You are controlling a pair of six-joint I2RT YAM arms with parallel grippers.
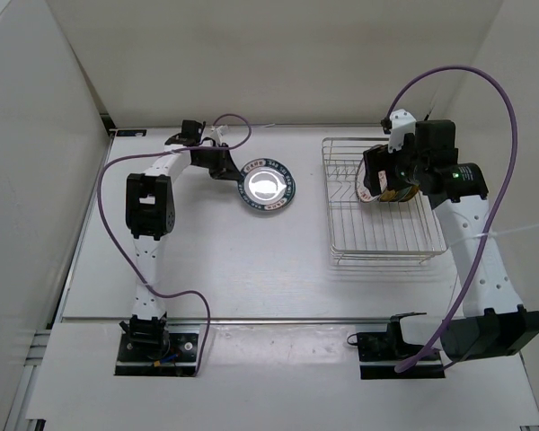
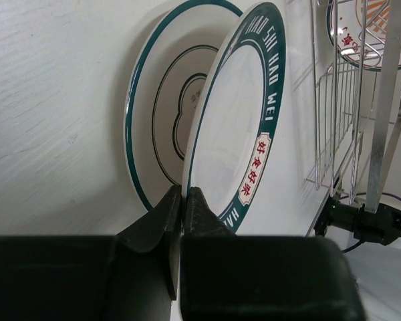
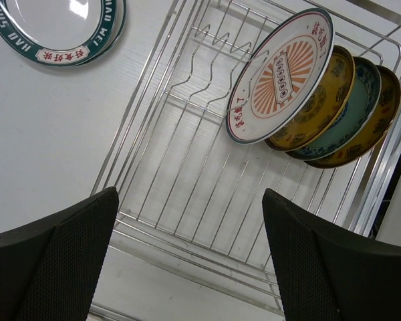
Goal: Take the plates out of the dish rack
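Note:
Bare bars leave finger room beside the orange sunburst plate, so my right gripper should turn, move outward and come down over the plate's upper rim.
A white plate with a dark lettered rim is pinched at its edge by my left gripper, which is shut on it. It leans over a second teal-rimmed plate on the table; from above they read as one stack. The dish rack stands at the right. Several plates stand upright in its far end: an orange sunburst one, a yellow one, a teal one and another yellow one. My right gripper hovers open above the rack's bare bars, short of the plates.
White walls enclose the table at the left, back and right. Purple cables loop over both arms. The rack's wire side stands just right of the held plate in the left wrist view.

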